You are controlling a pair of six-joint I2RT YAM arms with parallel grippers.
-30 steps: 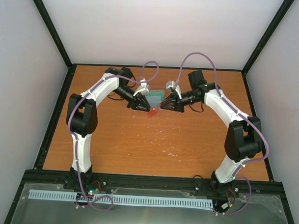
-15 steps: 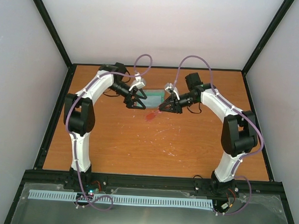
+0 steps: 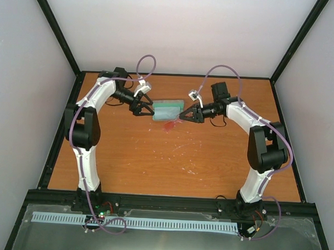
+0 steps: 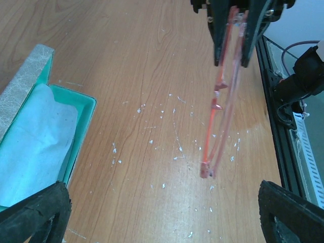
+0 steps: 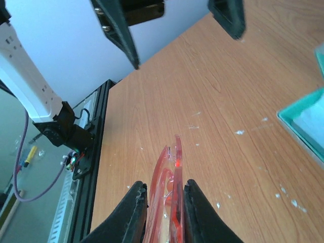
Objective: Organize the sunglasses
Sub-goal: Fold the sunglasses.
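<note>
My right gripper turns next, as the case lies open, and brings the sunglasses outward over the light blue cloth (image 3: 166,113) (image 5: 312,121). Then it lowers and releases them there.
The folded red-pink sunglasses (image 3: 170,125) hang just above the table in front of the case, and my right gripper (image 3: 181,117) is shut on one end of them. In the right wrist view the frame (image 5: 169,202) sits pinched between both fingers (image 5: 134,212). In the left wrist view the sunglasses (image 4: 223,101) dangle from the right gripper's black fingers (image 4: 217,30) at the top. My left gripper (image 3: 146,110) stands wide open to the left of the sunglasses, apart from them, with nothing between its fingertips (image 4: 35,212).
The open grey case (image 3: 166,109) with teal lining lies just behind the sunglasses. A light blue cloth (image 4: 35,147) lies inside it. Small white specks are scattered over the wooden table (image 3: 171,163). A black rail (image 4: 276,126) runs along the table edge.
My left gripper has opened, let go of the sunglasses and pulled back to the left. The right gripper still holds them nearly in place, and the left gripper's retreat has uncovered the case.
</note>
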